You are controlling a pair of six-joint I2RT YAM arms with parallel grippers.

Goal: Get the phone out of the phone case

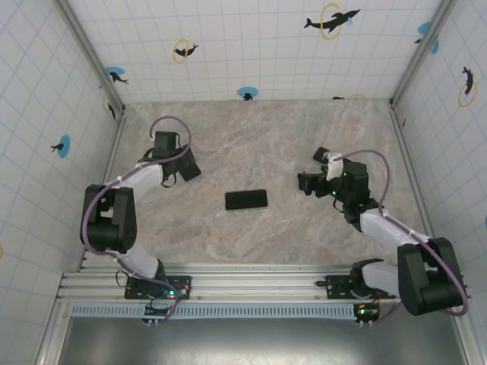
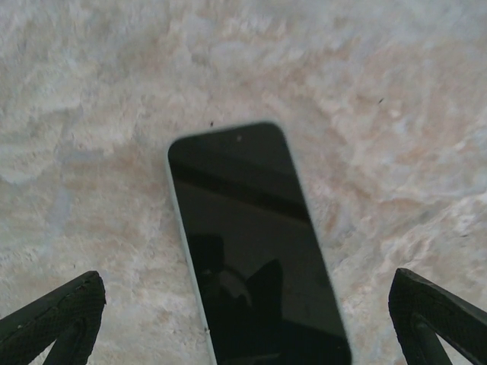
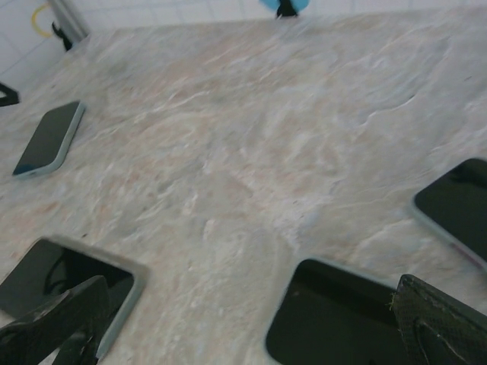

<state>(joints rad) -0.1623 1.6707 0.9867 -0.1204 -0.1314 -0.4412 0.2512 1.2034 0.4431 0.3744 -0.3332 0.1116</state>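
The long sides of the phone [image 2: 173, 190] with the pale green frame lie at an angle below my left gripper. Next I should lower its open fingers, turn them in line with those sides and close on them.
A phone [image 1: 246, 200] with a dark screen lies flat at the middle of the marble table. In the left wrist view a phone [image 2: 255, 243] in a pale green phone case [image 2: 173, 190] lies face up. It reaches in between the spread fingers of my left gripper [image 2: 243, 323], which is open and touches nothing. My left gripper [image 1: 176, 169] hovers left of the centre phone. My right gripper [image 1: 312, 173] hovers to its right, jaws wide. In the right wrist view my right gripper [image 3: 251, 327] is open over bare table, with cased phones [image 3: 65, 283] [image 3: 335, 323] beside each finger.
The right wrist view has more dark-screened phones in pale cases, one far left [image 3: 47, 138] and one at the right edge [image 3: 456, 201]. White tiled walls [image 1: 243, 46] close in the table on three sides. The arm bases stand on a rail [image 1: 251, 289] at the near edge.
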